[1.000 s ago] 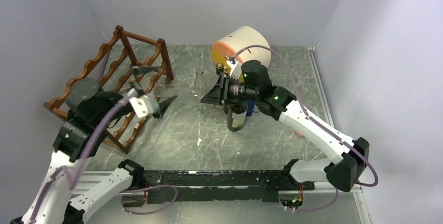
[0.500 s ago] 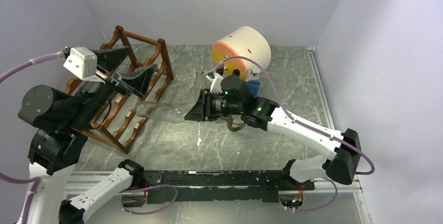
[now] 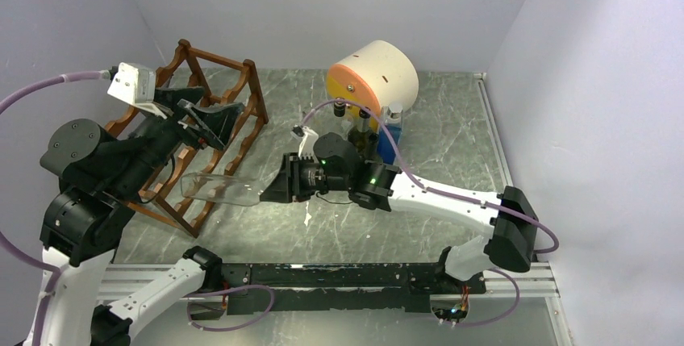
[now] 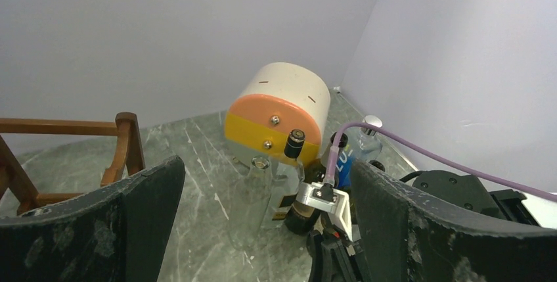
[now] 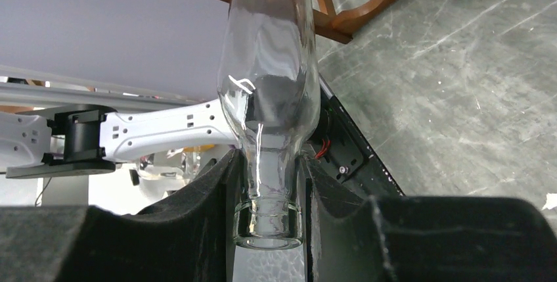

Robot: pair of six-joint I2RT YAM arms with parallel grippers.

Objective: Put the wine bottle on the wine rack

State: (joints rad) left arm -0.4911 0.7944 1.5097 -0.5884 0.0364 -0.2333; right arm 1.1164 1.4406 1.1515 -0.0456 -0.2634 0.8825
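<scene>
I need to move my right gripper to the left in the top view next, slide the bottle onto the wavy rails of the rack and then release it, because the bottom of the bottle points there.
A clear glass wine bottle (image 3: 219,188) hangs level above the table, its base pointing left toward the wine rack (image 3: 228,61). My right gripper (image 3: 274,187) is shut on its neck. In the right wrist view the neck (image 5: 269,183) sits clamped between both black pads, with the bottle body (image 5: 269,85) reaching toward the rack's wavy rails (image 5: 368,6). The base is close to the rack's front lower corner. My left gripper (image 3: 219,100) is open and raised over the rack, holding nothing. From the left wrist, its fingers (image 4: 98,223) frame the table's far side.
A cream drum with an orange face (image 3: 373,80) lies at the back. Bottles stand in front of it (image 3: 367,124): a dark one, a blue one with a silver cap (image 4: 368,134) and another clear one (image 4: 253,196). Walls close in on three sides.
My right arm has carried the clear bottle leftward from the bottle group toward the rack, laying it level. The left arm, already raised over the rack, rose a little higher and turned, still open.
</scene>
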